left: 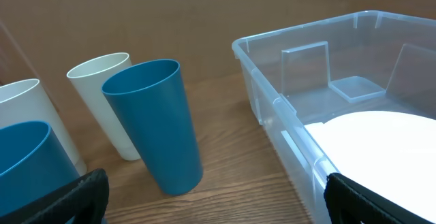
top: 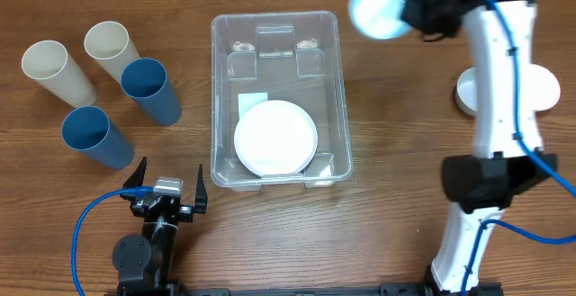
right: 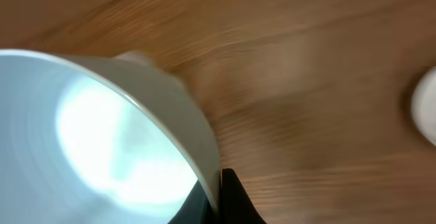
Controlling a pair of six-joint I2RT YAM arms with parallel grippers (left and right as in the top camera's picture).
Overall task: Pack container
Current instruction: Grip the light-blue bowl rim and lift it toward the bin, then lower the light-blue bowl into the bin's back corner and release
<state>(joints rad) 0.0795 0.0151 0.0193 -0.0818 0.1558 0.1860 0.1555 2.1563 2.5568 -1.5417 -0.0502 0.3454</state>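
The container's far end [top: 276,67] beyond the white plate is empty. My right gripper swings to the left in the overhead view and down inside it next.
The clear plastic container [top: 274,98] stands at the table's middle with a white plate [top: 275,138] on its floor; it also shows in the left wrist view [left: 286,108]. My right gripper [top: 416,10] is at the far right, just beyond the container's far right corner, shut on the rim of a light blue bowl [top: 380,4]. In the right wrist view its fingers [right: 221,197] pinch the bowl's wall [right: 102,135]. My left gripper [top: 168,181] is open and empty at the front left, beside the container's near left corner.
Two cream cups [top: 58,71] [top: 112,49] and two blue cups [top: 151,89] [top: 94,136] stand at the left. A blue cup [left: 157,125] and a cream cup [left: 109,101] show ahead of the left gripper. A white dish [top: 507,91] lies at the right, partly under the right arm.
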